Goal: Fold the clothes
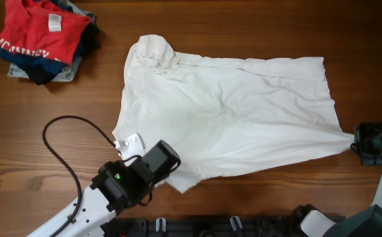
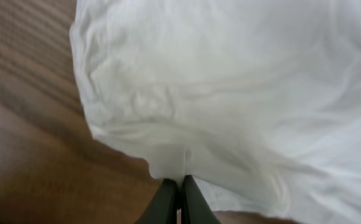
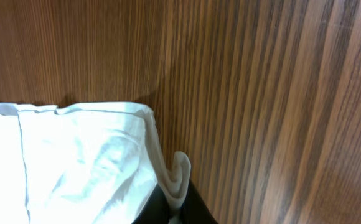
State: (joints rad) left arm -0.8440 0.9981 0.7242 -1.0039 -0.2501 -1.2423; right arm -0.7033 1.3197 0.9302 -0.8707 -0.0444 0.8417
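The shirt's spread body is outward of my left gripper, and both near corners of the shirt are held. My left gripper will next carry the shirt's pinched corner outward onto the shirt's body and let go.
A white shirt (image 1: pixel 224 112) lies spread across the wooden table, wrinkled, with its collar end bunched at the upper left. My left gripper (image 1: pixel 172 172) is shut on the shirt's near left corner; the left wrist view shows the dark fingers (image 2: pixel 181 186) pinching the white shirt (image 2: pixel 230 93) at its hem. My right gripper (image 1: pixel 357 141) is shut on the shirt's right corner, pulled to a point. In the right wrist view a rolled fold of the white shirt (image 3: pixel 75 155) sits between the fingers (image 3: pixel 175 198).
A pile of folded clothes (image 1: pixel 43 39), red shirt on top over dark items, sits at the far left corner. A black cable (image 1: pixel 66 141), fixed to the left arm, loops above the table. A small white part of my left gripper is by the shirt's left edge.
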